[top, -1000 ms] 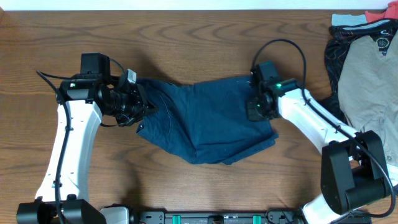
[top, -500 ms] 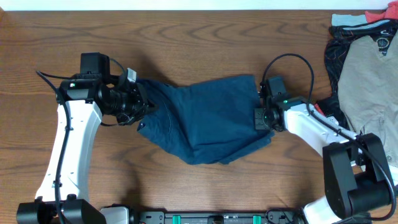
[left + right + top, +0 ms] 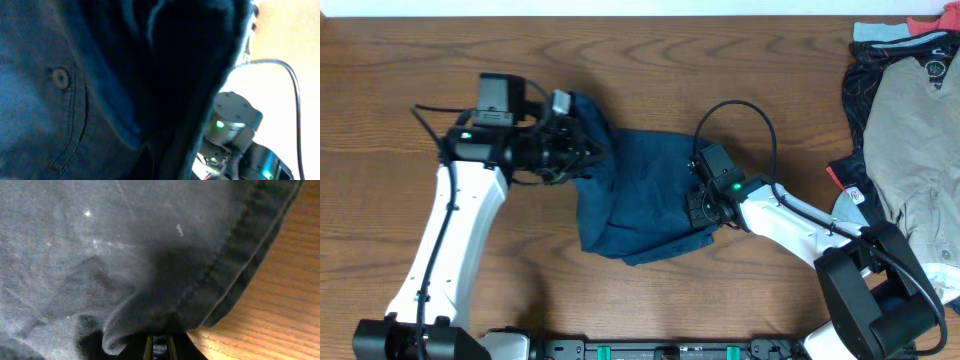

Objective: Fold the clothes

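Note:
Next, my left gripper will carry the shorts' raised edge to the right in the overhead view and down onto the shorts' opposite side (image 3: 677, 187), since my right gripper holds that side.
The dark navy-blue shorts (image 3: 640, 190) lie bunched in the middle of the table, partly lifted at the left side. My left gripper (image 3: 582, 150) is shut on their upper left edge and holds it raised. In the left wrist view the cloth (image 3: 100, 90) fills the left and middle of the frame and hides the fingers; a button (image 3: 60, 78) and a stitched pocket seam show. My right gripper (image 3: 700, 205) is shut on the right edge of the shorts. In the right wrist view the fabric (image 3: 125, 255) drapes over the jaws, with its hem (image 3: 240, 265) over the wooden table.
A pile of other clothes lies at the far right: a beige-khaki garment (image 3: 910, 130) on top of a black patterned garment (image 3: 860, 85). The right arm (image 3: 232, 125) shows in the left wrist view. The wooden table (image 3: 720, 60) extends around the shorts.
Both grippers have moved inward with the cloth: the left one to the right and up, the right one to the left and down. The shorts are now bunched much narrower.

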Controlling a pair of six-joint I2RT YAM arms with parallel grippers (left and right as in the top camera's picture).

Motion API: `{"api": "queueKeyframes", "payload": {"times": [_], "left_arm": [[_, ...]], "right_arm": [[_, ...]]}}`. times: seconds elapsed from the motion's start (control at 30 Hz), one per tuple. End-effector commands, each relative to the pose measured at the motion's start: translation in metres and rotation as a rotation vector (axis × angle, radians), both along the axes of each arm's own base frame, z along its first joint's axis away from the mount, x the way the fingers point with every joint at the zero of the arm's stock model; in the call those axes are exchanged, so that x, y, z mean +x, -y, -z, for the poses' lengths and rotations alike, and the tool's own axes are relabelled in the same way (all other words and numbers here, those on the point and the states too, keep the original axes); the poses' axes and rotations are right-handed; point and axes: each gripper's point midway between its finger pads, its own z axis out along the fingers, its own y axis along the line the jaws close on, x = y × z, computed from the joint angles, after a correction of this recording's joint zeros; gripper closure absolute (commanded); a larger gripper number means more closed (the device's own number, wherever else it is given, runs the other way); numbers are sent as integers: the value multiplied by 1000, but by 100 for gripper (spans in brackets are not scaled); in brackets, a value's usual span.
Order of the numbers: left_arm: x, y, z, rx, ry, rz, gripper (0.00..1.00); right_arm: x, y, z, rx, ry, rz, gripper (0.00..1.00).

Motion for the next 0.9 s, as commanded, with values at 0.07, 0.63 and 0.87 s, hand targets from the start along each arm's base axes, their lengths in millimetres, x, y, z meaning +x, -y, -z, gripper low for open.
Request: {"api": "queueKeyframes", "payload": {"times": [0.07, 0.63, 0.87], "left_arm": [[-6, 39, -16, -22, 18, 37, 94], [-30, 99, 19, 182, 56, 114, 94], [-36, 107, 23, 200, 63, 144, 69]], "right_arm": [[-40, 5, 32, -21, -158, -10, 91], [-46, 0, 31, -8, -175, -28, 93], [-52, 35, 28, -136, -223, 30, 71]]}}
